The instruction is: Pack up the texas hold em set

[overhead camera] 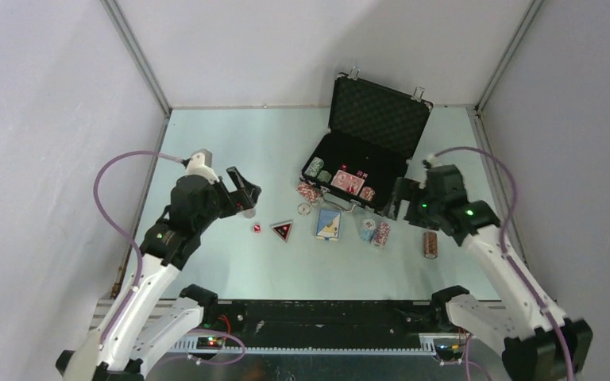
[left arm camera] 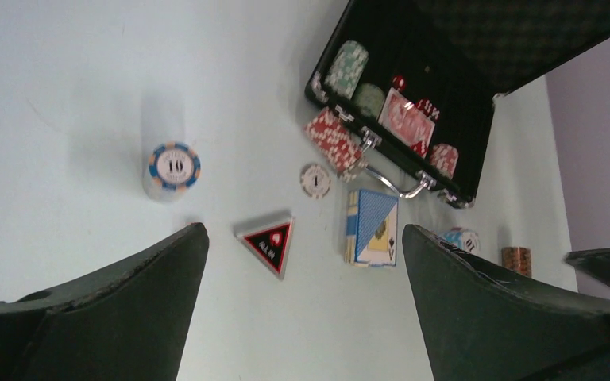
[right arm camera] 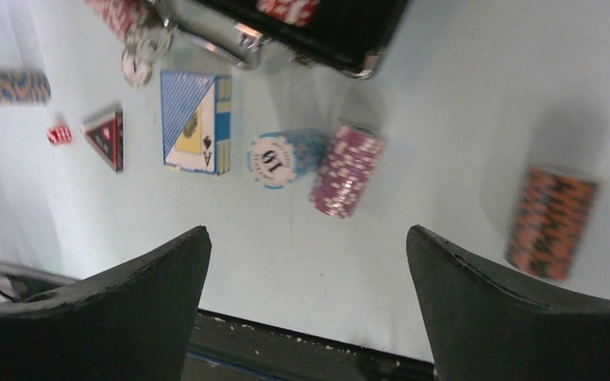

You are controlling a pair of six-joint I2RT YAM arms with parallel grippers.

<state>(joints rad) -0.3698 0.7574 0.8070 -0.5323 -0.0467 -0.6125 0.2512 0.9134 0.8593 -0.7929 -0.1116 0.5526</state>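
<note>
The right gripper moves sideways and down onto the blue stack (overhead camera: 367, 230) (right arm camera: 284, 158) next, since that stack sits below the gripper and to its left in the top view.
The black briefcase (overhead camera: 381, 119) lies open at the back, with green chip stacks (overhead camera: 315, 167) and a red deck (overhead camera: 348, 182) inside. In front of it lie a red/white stack (overhead camera: 308, 191), the white button (overhead camera: 304, 209), the blue deck (overhead camera: 329, 224), the black triangle (overhead camera: 282, 231), the red die (overhead camera: 257, 228), a blue stack (overhead camera: 367, 230), a purple stack (overhead camera: 381, 233) and an orange-brown stack (overhead camera: 430, 243). My left gripper (overhead camera: 242, 190) hovers open and empty left of the triangle (left arm camera: 268, 243). My right gripper (overhead camera: 401, 198) hovers open and empty above the purple stack (right arm camera: 345, 169).
A blue-and-orange chip stack (left arm camera: 173, 168) stands upright on the table under my left arm, hidden in the top view. The briefcase's handle faces the loose pieces, and the latches are on the lid's far edge. Grey walls close in the table on three sides.
</note>
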